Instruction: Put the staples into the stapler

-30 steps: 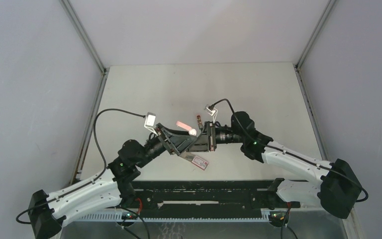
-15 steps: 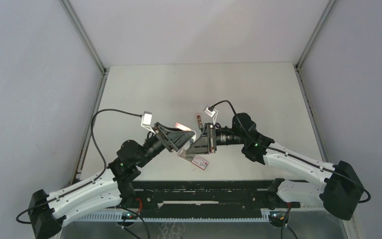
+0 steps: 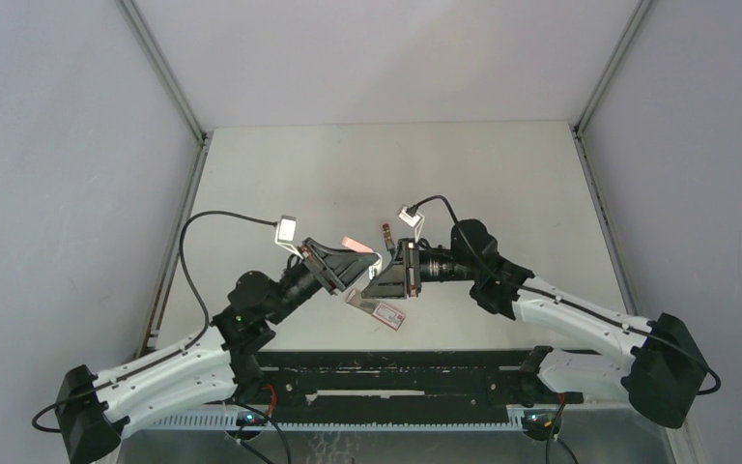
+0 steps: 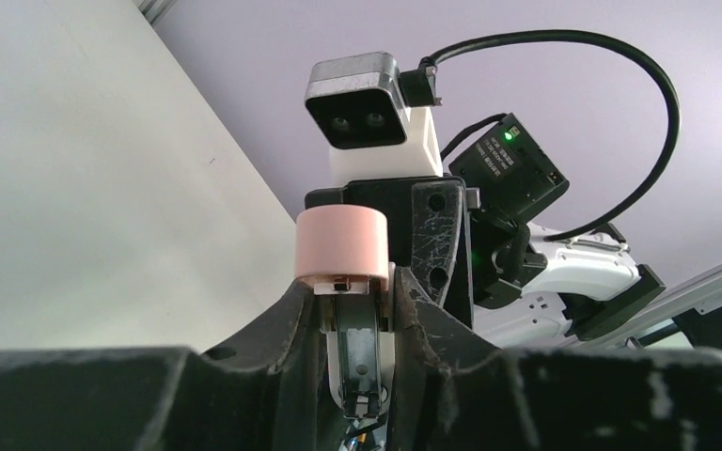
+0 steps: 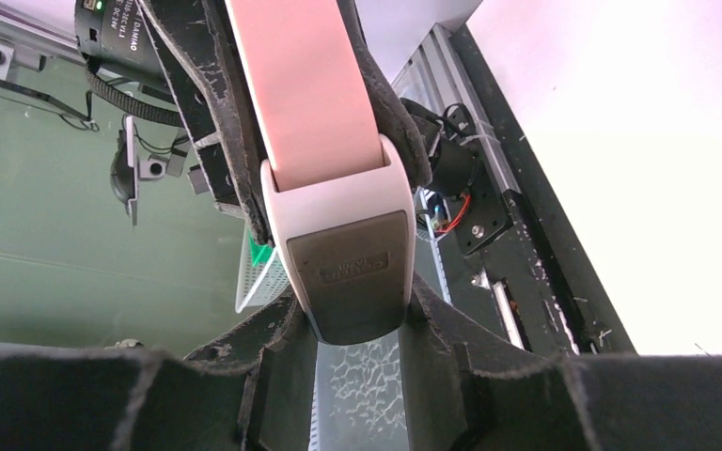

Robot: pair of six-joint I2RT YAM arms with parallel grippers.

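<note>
The hanging stapler comes down next as my left gripper turns downward, for release on the bare tabletop (image 3: 378, 243) beside the small reddish object. That object lies below the gripper.
The stapler (image 3: 353, 242), pink on top with a white and grey end, hangs in the air between both arms. My left gripper (image 3: 360, 267) is shut on it. In the left wrist view its fingers (image 4: 418, 319) press both sides of the stapler (image 4: 341, 242), just under the pink end, with the metal magazine showing between them. My right gripper (image 3: 381, 280) is shut on the other end. In the right wrist view its jaws clamp the grey butt of the stapler (image 5: 348, 272) at the gripper (image 5: 357, 324). The staples (image 3: 387, 312), a pink-red box with a white label, lie on the table just below the grippers.
A small reddish object (image 3: 386, 232) lies on the table (image 3: 502, 184) behind the grippers. A black rail (image 3: 396, 387) runs along the near edge between the arm bases. Grey walls close in the left, right and far sides.
My left gripper's jaws have closed from wide open onto the stapler. Both grippers have barely shifted sideways. The right gripper's hold is the same.
</note>
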